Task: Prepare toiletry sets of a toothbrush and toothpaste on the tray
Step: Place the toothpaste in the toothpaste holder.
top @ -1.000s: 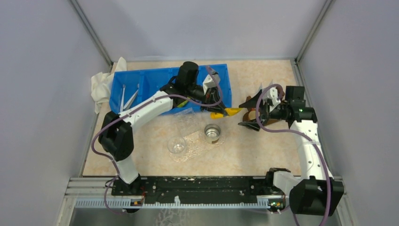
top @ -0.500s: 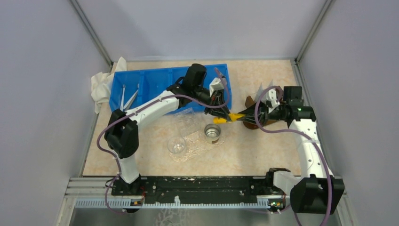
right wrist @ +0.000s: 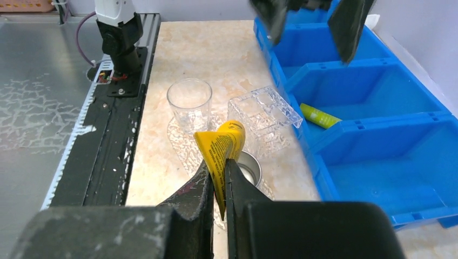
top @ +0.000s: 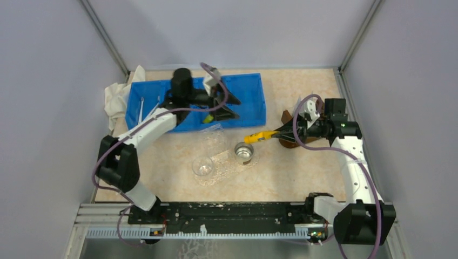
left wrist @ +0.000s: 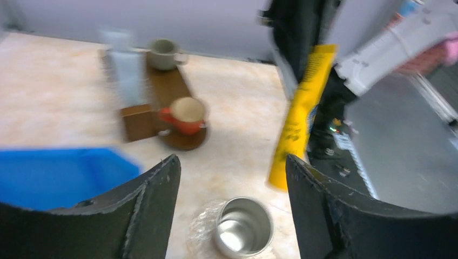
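Observation:
My right gripper should swing to the left in the top view, tilt the tube down into the clear plastic box (top: 214, 141) (right wrist: 264, 111) and release the tube, as the box stands empty.
My right gripper (right wrist: 217, 162) is shut on the flat end of a yellow toothpaste tube (right wrist: 221, 143), holding it above a steel cup (right wrist: 249, 167). From above, the yellow toothpaste tube (top: 258, 136) sticks out leftward from the right gripper (top: 274, 135). My left gripper (top: 229, 105) hangs open and empty over the blue bin (top: 254, 102). In the left wrist view the left gripper (left wrist: 232, 159) frames the steel cup (left wrist: 243, 232), with the yellow tube (left wrist: 300, 118) apart on the right. Toothbrushes (top: 146, 109) lie in the bin's left compartment. A clear textured tray (top: 221, 164) bears the cups.
A green-yellow tube (right wrist: 320, 115) lies in the bin's middle compartment. A glass cup (right wrist: 189, 100) and a clear plastic box (right wrist: 263, 110) stand by the steel cup. A brown wooden board (left wrist: 167, 91) with mugs sits at the right. A white cloth (top: 116, 97) lies left of the bin.
The right gripper closed on the yellow tube's end. The left gripper let go of the tube, opened, and swung back left over the blue bin.

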### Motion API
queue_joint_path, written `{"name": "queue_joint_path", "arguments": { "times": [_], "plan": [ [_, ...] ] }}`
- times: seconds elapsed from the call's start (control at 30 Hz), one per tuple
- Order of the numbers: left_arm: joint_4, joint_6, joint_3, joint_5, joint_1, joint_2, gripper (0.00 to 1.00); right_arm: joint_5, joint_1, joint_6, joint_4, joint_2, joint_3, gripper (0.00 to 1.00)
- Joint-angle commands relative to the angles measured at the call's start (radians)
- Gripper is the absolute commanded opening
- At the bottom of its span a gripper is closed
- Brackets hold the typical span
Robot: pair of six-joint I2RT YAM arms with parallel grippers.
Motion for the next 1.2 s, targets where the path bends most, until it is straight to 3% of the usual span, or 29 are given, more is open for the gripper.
{"name": "queue_joint_path", "arguments": {
  "times": [0.0,0.13,0.3,0.47,0.6,0.87,1.17],
  "plan": [
    [0.612,-0.421,-0.182,-0.053,0.182,-0.092,0.78,-0.023,0.015,0.086,0.092,0.006,0.045,0.00],
    [0.821,-0.564,-0.277,-0.120,0.281,-0.115,0.79,0.046,0.038,0.254,0.220,0.010,0.041,0.00],
    [0.738,-0.487,-0.326,-0.239,0.336,-0.165,0.85,0.202,0.101,0.447,0.350,0.026,0.082,0.00],
    [0.528,-0.291,-0.343,-0.436,0.341,-0.247,0.93,0.326,0.183,0.464,0.268,0.123,0.241,0.00],
    [0.521,-0.233,-0.382,-0.542,0.342,-0.297,0.99,0.454,0.290,0.465,0.205,0.218,0.378,0.00],
    [0.508,-0.189,-0.436,-0.706,0.353,-0.357,1.00,0.706,0.482,0.516,0.132,0.406,0.626,0.00],
    [0.558,-0.163,-0.521,-0.889,0.360,-0.440,0.99,0.854,0.597,0.565,0.073,0.629,0.856,0.00]
  ]
}}
